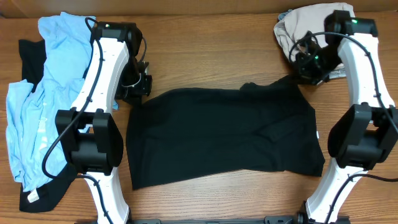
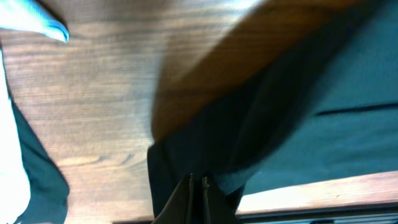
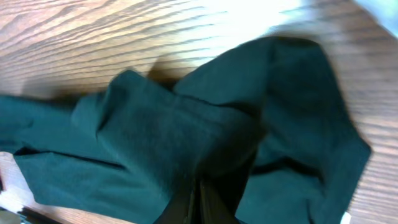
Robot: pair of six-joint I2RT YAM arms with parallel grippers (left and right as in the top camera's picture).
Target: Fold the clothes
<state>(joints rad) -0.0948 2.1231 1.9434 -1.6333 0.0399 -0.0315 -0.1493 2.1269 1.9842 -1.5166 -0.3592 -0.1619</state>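
Note:
The rumpled dark fabric (image 1: 295, 83) is held up off the table, so I will bring my right gripper down, easing back and toward the right in the overhead view.
A black garment (image 1: 224, 137) is held up by its far corners, its near part on the middle of the wooden table (image 1: 205, 56). My left gripper (image 1: 138, 92) sits at its far left corner. In the left wrist view its fingers (image 2: 198, 182) are shut, with the dark cloth (image 2: 298, 99) pinched at their tips. My right gripper (image 1: 303, 73) sits at the garment's far right corner, where the cloth is bunched. In the right wrist view its fingers (image 3: 198, 186) are shut on the rumpled dark fabric (image 3: 155, 137).
A pile of light blue clothes (image 1: 43, 93) over another black garment (image 1: 31, 56) lies along the left edge; a bit of it shows in the left wrist view (image 2: 37, 18). A beige garment (image 1: 305, 25) is heaped at the far right corner.

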